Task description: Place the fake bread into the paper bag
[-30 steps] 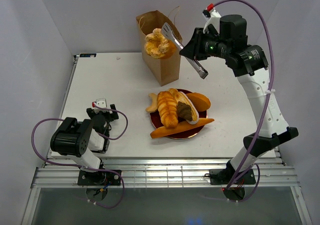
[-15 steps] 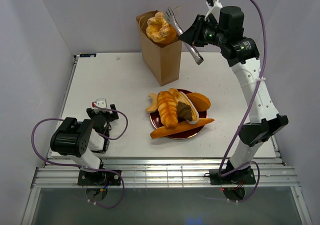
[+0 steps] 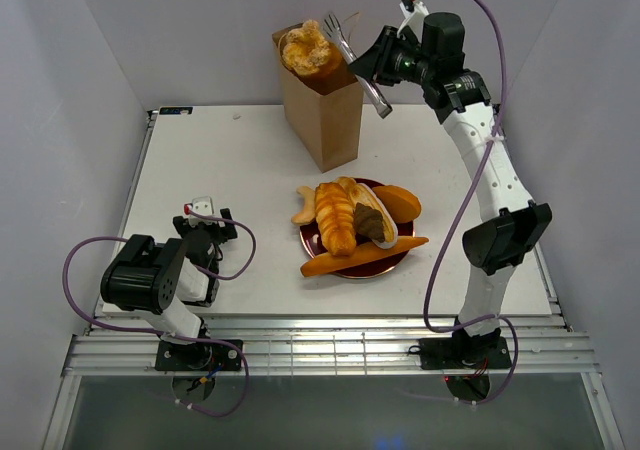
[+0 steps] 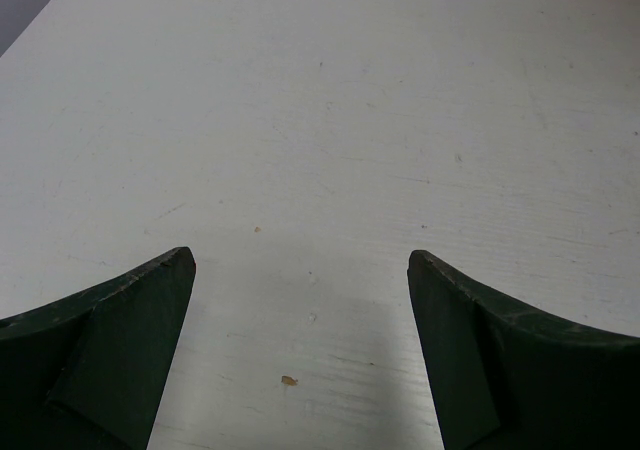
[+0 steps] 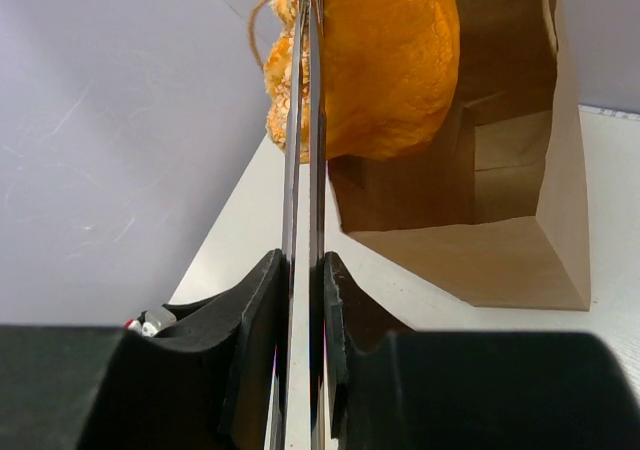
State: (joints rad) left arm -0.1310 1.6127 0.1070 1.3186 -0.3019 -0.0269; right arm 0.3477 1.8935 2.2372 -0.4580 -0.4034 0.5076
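I will edge my right gripper to the right in the wrist view, toward the bag's opening, because the bun [image 3: 305, 50] hangs over the bag's rim. Then I will let the tongs spread open to drop the bun.
My right gripper [image 3: 372, 70] is shut on metal tongs [image 3: 352, 50], and the tongs clamp a golden sugared bun [image 3: 305, 50] at the open top of the brown paper bag [image 3: 325, 120]. In the right wrist view the tongs [image 5: 303, 150] run up from my gripper [image 5: 303, 270] to the bun [image 5: 390, 60], with the bag's mouth [image 5: 500, 220] just behind and below it. More fake bread [image 3: 345, 218], with a long baguette [image 3: 365, 255], lies on a dark red plate [image 3: 310, 242]. My left gripper [image 3: 210, 220] is open and empty over bare table [image 4: 300, 260].
The white table [image 3: 220, 170] is walled by grey panels on the left, back and right. The bag stands at the table's far edge, the plate in front of it.
My right arm has swung back-left, carrying the tongs and bun from beside the bag's front to its open top. The left arm has not moved.
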